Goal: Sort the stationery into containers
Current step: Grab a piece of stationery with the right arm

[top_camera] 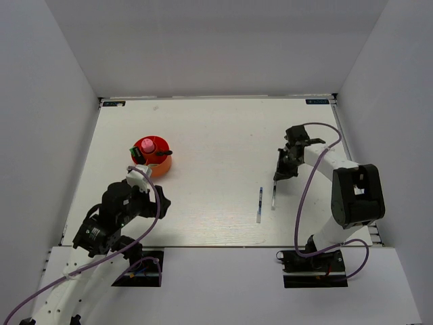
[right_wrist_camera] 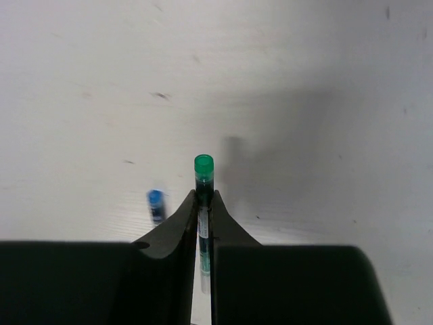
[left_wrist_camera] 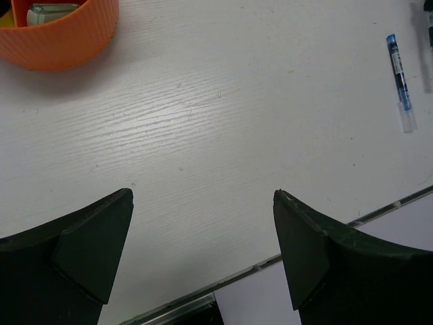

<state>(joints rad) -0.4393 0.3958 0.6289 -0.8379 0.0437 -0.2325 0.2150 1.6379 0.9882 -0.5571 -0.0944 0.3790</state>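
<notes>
The right gripper lifts to the left in the top view next, then lowers the pen into the organiser beside the glue stick, because room shows there.
The round red-orange organiser stands at the table's left with a pink-capped glue stick and other items inside; its ribbed wall shows in the left wrist view. My left gripper is open and empty, near the table's front edge, a little in front of the organiser. My right gripper is shut on a thin green-capped pen, which sticks out past the fingertips. A thin blue pen lies on the table just left of it; its end shows in the right wrist view.
White walls enclose the table on the left, back and right. The table's front edge with a metal strip runs just below my left fingers.
</notes>
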